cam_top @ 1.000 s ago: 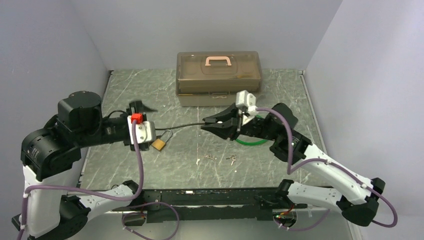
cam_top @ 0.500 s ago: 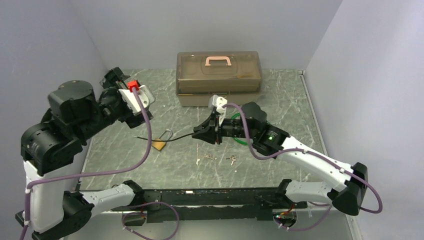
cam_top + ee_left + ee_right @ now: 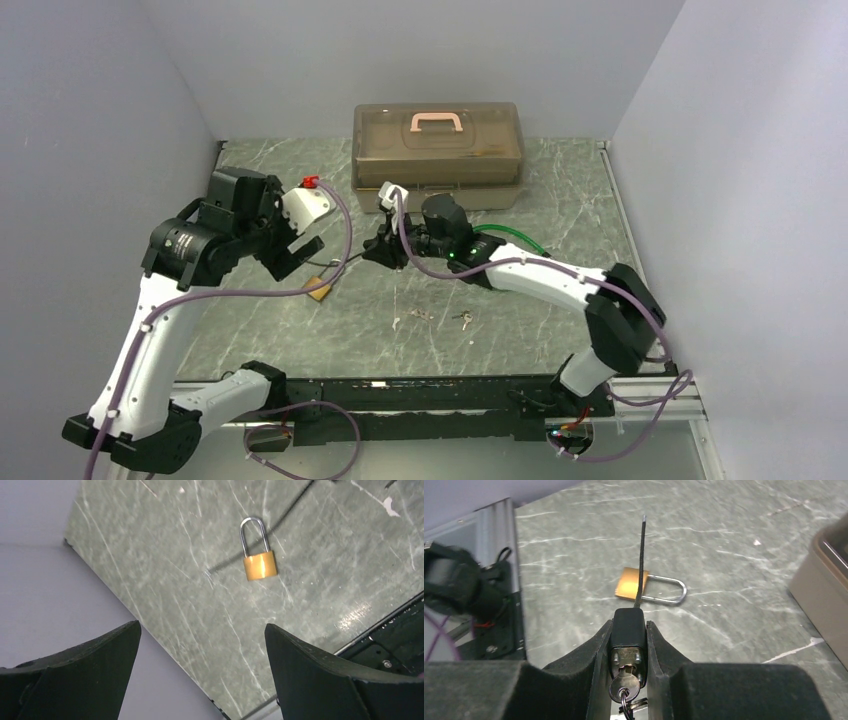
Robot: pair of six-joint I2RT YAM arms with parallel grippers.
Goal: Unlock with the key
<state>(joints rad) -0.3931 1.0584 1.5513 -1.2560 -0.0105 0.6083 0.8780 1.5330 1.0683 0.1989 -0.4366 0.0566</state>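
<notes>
The right gripper moves down to the empty marble [image 3: 346, 238] [image 3: 730, 599] between the padlock's shackle and the toolbox next, then releases the small black lock body.
My right gripper [image 3: 629, 624] is shut on a small black lock body [image 3: 628, 625]. A silver key [image 3: 625, 686] on a ring sits in the lock's keyhole, and a thin black cable [image 3: 641, 565] runs forward from the lock. In the top view this gripper [image 3: 375, 250] hovers at table centre. A brass padlock [image 3: 318, 288] with a closed silver shackle lies on the table, just beyond the cable in the right wrist view [image 3: 630, 587]. My left gripper [image 3: 202, 626] is open and empty above the padlock [image 3: 260, 565], and in the top view [image 3: 295, 255] it is left of the right gripper.
A brown translucent toolbox [image 3: 437, 150] with a pink handle stands at the back, and its corner shows in the right wrist view [image 3: 824, 580]. Loose keys [image 3: 462, 320] lie on the marble table [image 3: 560, 200] nearer the front. A green cable [image 3: 512, 238] lies behind the right arm. Side walls are close on the left.
The right gripper moved left toward the brass padlock, carrying the black lock. The left arm came down open over the padlock.
</notes>
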